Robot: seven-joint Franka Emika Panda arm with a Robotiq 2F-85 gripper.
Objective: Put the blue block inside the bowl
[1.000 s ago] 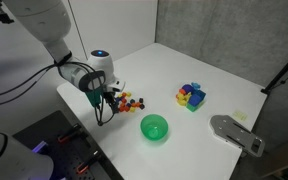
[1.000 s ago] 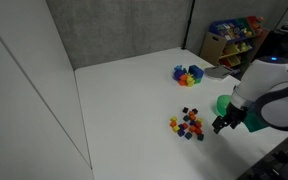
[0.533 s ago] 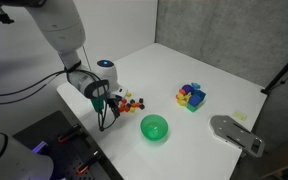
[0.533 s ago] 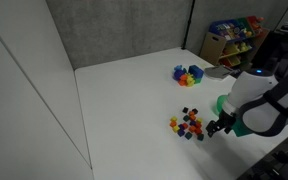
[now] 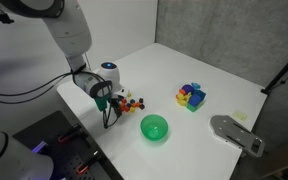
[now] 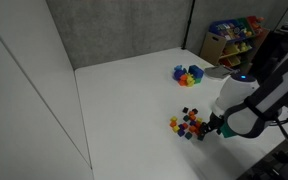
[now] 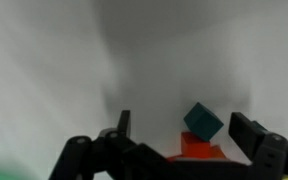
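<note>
The blue block (image 7: 203, 122) is below my gripper, off-centre to the right in the wrist view. My gripper needs to move that way next and lower its fingers around the block.
In the wrist view a tiny dark teal block (image 7: 203, 122) lies tilted beside a red piece (image 7: 196, 148), between my two spread fingers and nearer the right one. My gripper (image 7: 184, 128) is open and holds nothing. In both exterior views it (image 5: 110, 114) (image 6: 207, 131) hangs low at the edge of the pile of small coloured pieces (image 5: 130, 100) (image 6: 189, 124). The green bowl (image 5: 154, 127) stands on the white table to the right of the pile, apart from the gripper. In an exterior view the arm hides most of the bowl.
A group of larger blue, yellow and purple blocks (image 5: 191, 96) (image 6: 187, 74) sits farther back on the table. A grey flat object (image 5: 236, 133) lies at the table's right end. The table edge (image 5: 84, 128) runs close by the gripper.
The gripper has come down and in toward the pile of small pieces. Its jaws stay open. The bowl and blocks have not moved.
</note>
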